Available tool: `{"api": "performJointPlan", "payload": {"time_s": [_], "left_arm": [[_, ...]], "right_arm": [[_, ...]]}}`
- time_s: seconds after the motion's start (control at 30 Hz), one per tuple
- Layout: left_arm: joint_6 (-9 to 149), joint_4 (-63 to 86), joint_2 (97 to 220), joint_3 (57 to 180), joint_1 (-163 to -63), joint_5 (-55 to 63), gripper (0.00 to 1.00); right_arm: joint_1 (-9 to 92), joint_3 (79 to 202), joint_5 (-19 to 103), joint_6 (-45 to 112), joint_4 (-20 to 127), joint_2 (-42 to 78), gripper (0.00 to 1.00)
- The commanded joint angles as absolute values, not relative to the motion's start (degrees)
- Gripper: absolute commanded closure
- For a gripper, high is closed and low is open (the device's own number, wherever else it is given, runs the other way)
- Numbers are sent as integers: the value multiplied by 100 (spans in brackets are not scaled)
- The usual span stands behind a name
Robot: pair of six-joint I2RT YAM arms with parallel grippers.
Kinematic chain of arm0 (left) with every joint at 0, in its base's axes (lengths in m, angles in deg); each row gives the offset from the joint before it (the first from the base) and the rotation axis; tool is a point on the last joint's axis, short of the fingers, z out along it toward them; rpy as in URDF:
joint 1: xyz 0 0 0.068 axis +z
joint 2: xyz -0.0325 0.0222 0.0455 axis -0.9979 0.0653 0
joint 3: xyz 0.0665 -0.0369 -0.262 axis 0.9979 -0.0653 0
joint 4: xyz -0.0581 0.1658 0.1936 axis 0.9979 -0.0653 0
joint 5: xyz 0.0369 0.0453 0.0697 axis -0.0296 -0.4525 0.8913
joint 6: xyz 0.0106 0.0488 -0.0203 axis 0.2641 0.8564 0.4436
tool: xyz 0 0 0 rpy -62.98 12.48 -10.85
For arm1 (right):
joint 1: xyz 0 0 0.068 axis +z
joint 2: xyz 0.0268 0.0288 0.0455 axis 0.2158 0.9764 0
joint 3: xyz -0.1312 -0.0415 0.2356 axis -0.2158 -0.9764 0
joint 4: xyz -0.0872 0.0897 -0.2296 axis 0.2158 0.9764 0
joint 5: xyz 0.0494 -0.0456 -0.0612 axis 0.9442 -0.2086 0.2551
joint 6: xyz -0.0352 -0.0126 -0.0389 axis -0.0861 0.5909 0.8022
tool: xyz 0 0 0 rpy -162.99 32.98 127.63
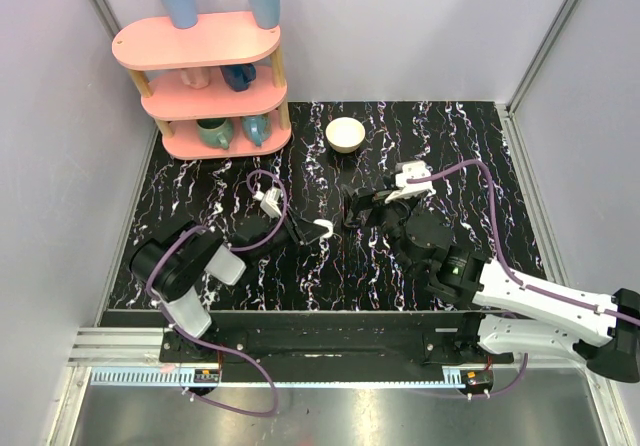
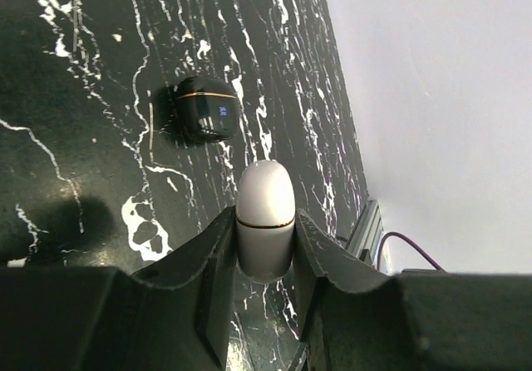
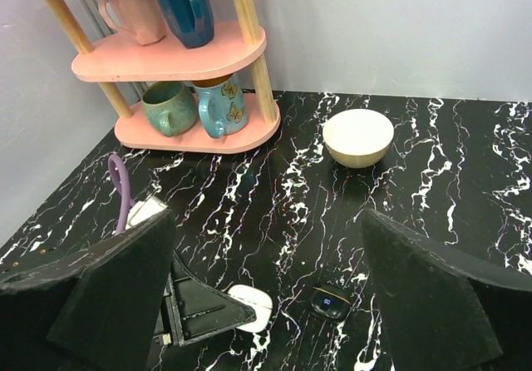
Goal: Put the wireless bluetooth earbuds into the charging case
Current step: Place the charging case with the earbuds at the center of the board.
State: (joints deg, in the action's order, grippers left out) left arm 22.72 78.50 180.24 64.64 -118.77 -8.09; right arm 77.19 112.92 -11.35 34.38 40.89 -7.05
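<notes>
I will next lower the white charging case with my left gripper onto the bare marble (image 2: 191,208) beside the black charging case and release it there, because that spot is empty.
My left gripper (image 2: 264,214) is shut on the charging case (image 2: 265,213), a small white rounded box with a thin gold seam, its lid closed. From above, the left gripper (image 1: 308,230) holds the case (image 1: 322,229) just over the middle of the table. The right wrist view shows the case (image 3: 253,304) low between the left arm's dark fingers. My right gripper (image 3: 268,217) is wide open with nothing between its fingers, hovering to the right of the case (image 1: 365,209). The earbuds are out of view.
A small black block (image 2: 206,109) with a blue lit mark lies on the marble table just beyond the case (image 3: 331,302). A white bowl (image 1: 346,133) sits at the back. A pink shelf (image 1: 205,86) with mugs and blue cups stands back left.
</notes>
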Motion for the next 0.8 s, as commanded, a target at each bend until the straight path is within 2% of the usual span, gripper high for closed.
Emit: {"api": "performJointPlan", "payload": {"time_s": [0.0,0.13,0.43,0.57,0.6,0.7,0.77], "left_arm": [[2178,8202,18269,6580,-11904,-542,92],[1994,8552,18612,6589,-11912,-621,92],[1686,9371,19325,6589,-11921,-823,87],[1703,9397,19351,6563,-11921,-850,80],[1703,9380,19342,6563,-11930,-858,71],[1764,9336,19281,6572,-11921,-876,69],[1878,9170,19185,6563,-11921,-867,61]], "right_arm": [[7671,11489,-1202,3342,3963,-578,0],[7671,12024,-1246,3307,4614,81,0],[7557,12017,-991,2876,4694,249,0],[7513,11991,-974,2850,4729,223,0],[7504,11982,-983,2832,4729,222,0],[7477,11973,-921,2779,4764,196,0],[7460,11982,-912,2762,4791,187,0]]}}
